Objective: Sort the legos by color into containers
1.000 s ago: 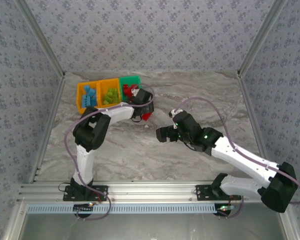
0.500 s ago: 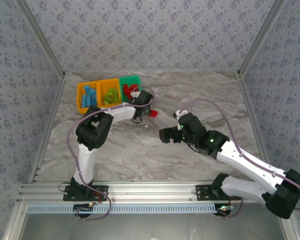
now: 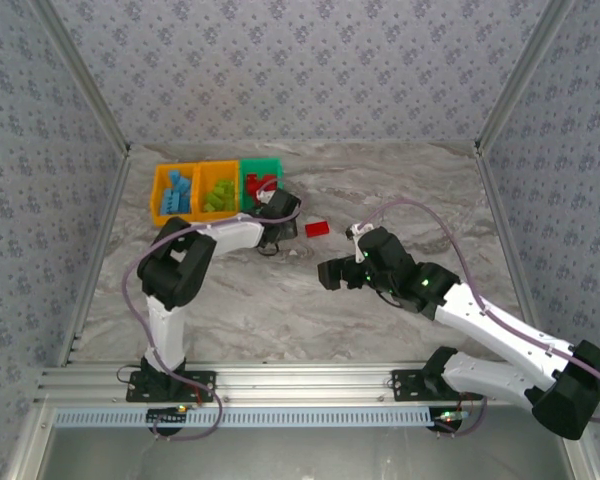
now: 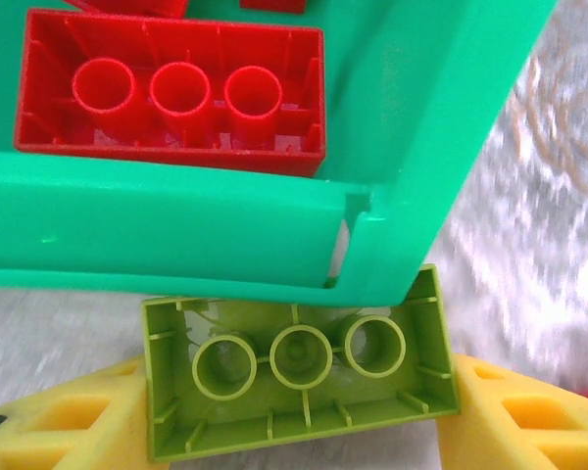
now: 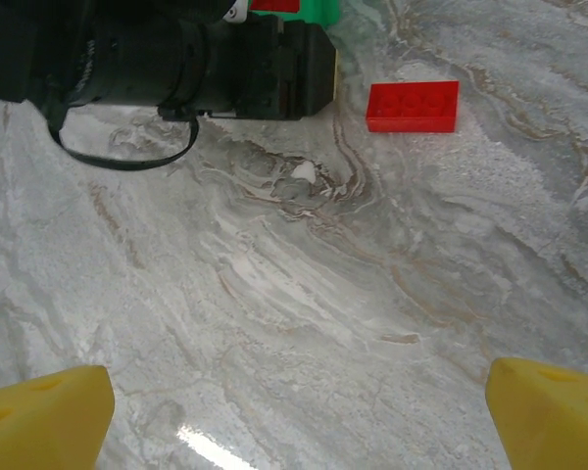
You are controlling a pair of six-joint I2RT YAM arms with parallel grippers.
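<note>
The robot's left gripper will next rise clear of the green bin's rim and carry the brick over the orange bin with lime legos, since that bin holds the brick's color.
Three joined containers stand at the back left: an orange bin (image 3: 160,205) with blue legos (image 3: 177,190), an orange bin (image 3: 205,168) with lime legos (image 3: 220,192), and a green bin (image 3: 263,160) with red legos (image 3: 260,185). My left gripper (image 3: 277,212) sits at the green bin's (image 4: 176,240) near corner. Its yellow fingers (image 4: 69,421) are shut on a lime green brick (image 4: 299,377), hollow side up, partly under the bin's rim. A red brick (image 4: 167,93) lies inside that bin. A loose red brick (image 3: 318,228) (image 5: 413,106) lies on the table. My right gripper (image 3: 330,272) (image 5: 299,411) hovers open over bare table.
The table is grey marbled stone with patterned walls on three sides. The left arm's black wrist (image 5: 176,59) lies across the far side of the right wrist view, left of the loose red brick. Open table stretches to the right and front.
The left gripper has narrowed onto the lime brick and shifted slightly left beside the green bin. The loose red brick ended up farther right. The right arm dropped back a little.
</note>
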